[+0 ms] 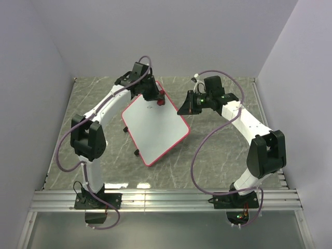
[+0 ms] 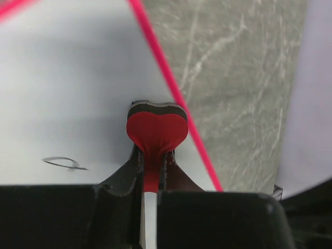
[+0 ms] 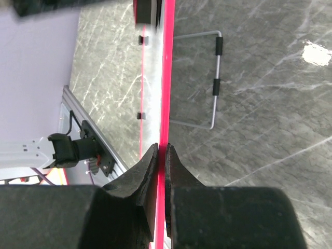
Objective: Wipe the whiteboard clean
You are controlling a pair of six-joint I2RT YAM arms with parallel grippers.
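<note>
My left gripper wipes over the remaining scribble toward the tabletop by the clips next, descends and releases, since the scribble lies below it, left in the top view.
The whiteboard (image 1: 155,127) is white with a thin red-pink frame and stands tilted in the middle of the table. A small black scribble (image 1: 151,107) sits near its far corner. My left gripper (image 1: 154,96) is shut on a red-and-black eraser (image 1: 161,98) over that corner. In the left wrist view the eraser (image 2: 157,129) rests against the whiteboard (image 2: 67,78), just right of the scribble (image 2: 65,163). My right gripper (image 1: 185,106) is shut on the board's right edge. In the right wrist view its jaws (image 3: 162,150) pinch the red frame (image 3: 167,78), seen edge-on.
A wire stand (image 3: 215,78) juts from the board's back. Small black clips (image 1: 125,129) sit on its left edge. A metal rail (image 1: 166,199) runs along the near table edge. Grey walls close in the left, right and far sides.
</note>
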